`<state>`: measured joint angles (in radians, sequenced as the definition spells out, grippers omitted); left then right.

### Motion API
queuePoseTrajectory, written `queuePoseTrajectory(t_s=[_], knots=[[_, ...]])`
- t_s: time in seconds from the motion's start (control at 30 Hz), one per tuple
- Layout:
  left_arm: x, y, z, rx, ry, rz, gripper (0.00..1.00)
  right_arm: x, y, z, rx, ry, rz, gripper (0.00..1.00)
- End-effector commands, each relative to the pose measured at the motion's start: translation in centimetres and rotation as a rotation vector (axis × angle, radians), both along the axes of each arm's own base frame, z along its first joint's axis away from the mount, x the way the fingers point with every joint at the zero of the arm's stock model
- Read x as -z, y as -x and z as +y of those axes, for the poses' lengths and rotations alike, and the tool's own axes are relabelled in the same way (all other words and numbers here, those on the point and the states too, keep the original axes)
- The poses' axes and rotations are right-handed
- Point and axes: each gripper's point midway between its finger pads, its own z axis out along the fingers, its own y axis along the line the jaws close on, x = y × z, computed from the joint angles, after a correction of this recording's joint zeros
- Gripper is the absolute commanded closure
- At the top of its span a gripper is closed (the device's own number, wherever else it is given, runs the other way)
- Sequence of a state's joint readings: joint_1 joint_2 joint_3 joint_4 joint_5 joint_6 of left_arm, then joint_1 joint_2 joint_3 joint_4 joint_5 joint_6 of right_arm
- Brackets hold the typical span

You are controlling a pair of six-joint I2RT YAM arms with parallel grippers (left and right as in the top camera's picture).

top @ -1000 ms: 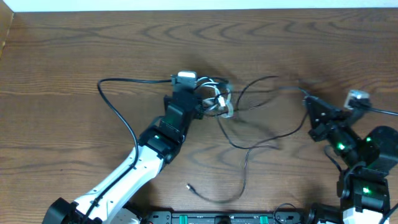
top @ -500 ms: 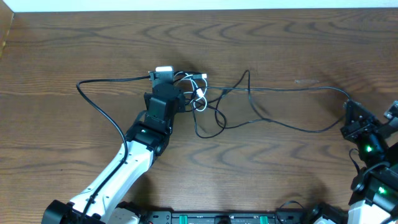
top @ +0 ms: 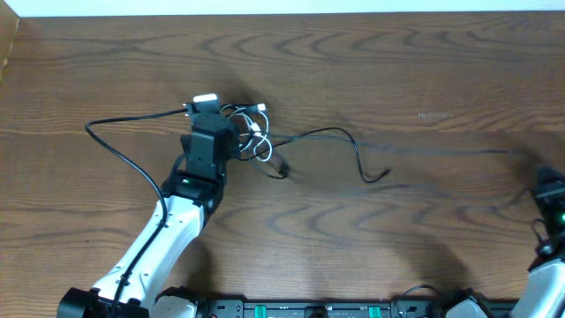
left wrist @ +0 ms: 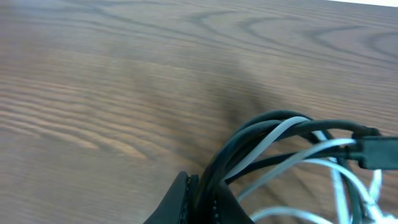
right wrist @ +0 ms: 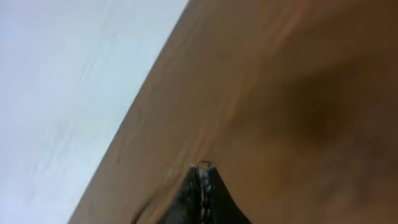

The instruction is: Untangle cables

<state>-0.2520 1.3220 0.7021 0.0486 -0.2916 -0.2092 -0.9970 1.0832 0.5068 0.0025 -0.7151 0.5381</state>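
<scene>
My right gripper is shut on nothing, as the thin cable has slipped out of it, so it should open next and then move back to the left in the overhead view, toward the tangle (top: 256, 137).
The cables form a tangle (top: 256, 137) of black and white cords left of centre in the overhead view. My left gripper (top: 231, 140) is shut on it. In the left wrist view the fingertips (left wrist: 200, 191) pinch a bundle of black and white cords (left wrist: 267, 134) just above the table. One black cable (top: 353, 146) trails right from the tangle in a loose curve. A faint blurred streak (top: 459, 150) runs on toward my right gripper (top: 549, 190) at the right frame edge. In the right wrist view its jaws (right wrist: 202, 168) are pressed together with no cable held between the tips.
The left arm's own thick black wire (top: 115, 146) loops over the wooden table (top: 397, 71) left of the gripper. A pale strip (right wrist: 62, 74) beyond the table edge fills the left of the right wrist view.
My left gripper has moved left with the tangle. My right gripper has moved right to the frame edge, drawing a black cable out. The loose loops in the middle have straightened.
</scene>
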Motion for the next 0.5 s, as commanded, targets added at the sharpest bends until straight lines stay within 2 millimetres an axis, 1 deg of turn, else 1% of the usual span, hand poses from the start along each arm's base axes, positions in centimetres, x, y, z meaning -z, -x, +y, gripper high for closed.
queuePoseTrajectory(t_s=[0.0, 0.03, 0.13, 0.23, 0.3, 0.33, 0.37, 0.4, 0.43, 0.47], knots=[[-1.0, -0.5, 3.4, -0.101, -0.022, -0.024, 0.92, 0.6, 1.4, -2.0, 0.036, -0.073, -0.042, 0.99], [-1.0, -0.5, 4.4, -0.127, -0.022, -0.023, 0.93, 1.0, 2.0, -2.9, 0.063, -0.107, -0.055, 0.99], [-1.0, -0.4, 6.3, -0.176, -0.022, -0.023, 0.92, 1.7, 2.6, -4.3, 0.102, -0.149, -0.069, 0.99], [-1.0, -0.3, 7.3, -0.202, -0.022, -0.022, 0.92, 1.8, 2.2, -4.2, 0.062, -0.166, -0.099, 0.99], [-0.9, -0.4, 7.1, -0.191, -0.014, -0.021, 0.93, 1.9, 1.6, -3.4, 0.010, -0.182, -0.114, 0.99], [-0.7, -0.6, 5.8, -0.132, 0.029, -0.016, 0.92, 1.9, 1.1, -2.8, -0.024, -0.178, -0.116, 0.99], [-0.6, -1.0, 3.7, -0.029, 0.105, -0.015, 0.93, 1.8, 0.2, -1.5, -0.098, -0.143, -0.119, 0.94], [-0.8, -1.2, 2.6, 0.024, 0.144, -0.019, 0.93, 1.7, -0.3, -0.8, -0.135, -0.126, -0.120, 0.89], [-1.4, -1.6, 0.1, 0.141, 0.225, -0.037, 0.93, 1.4, -1.3, 0.7, -0.218, -0.083, -0.127, 0.75], [-2.0, -1.7, -1.3, 0.211, 0.270, -0.055, 0.93, 1.0, -2.3, 2.3, -0.304, -0.036, -0.142, 0.61]])
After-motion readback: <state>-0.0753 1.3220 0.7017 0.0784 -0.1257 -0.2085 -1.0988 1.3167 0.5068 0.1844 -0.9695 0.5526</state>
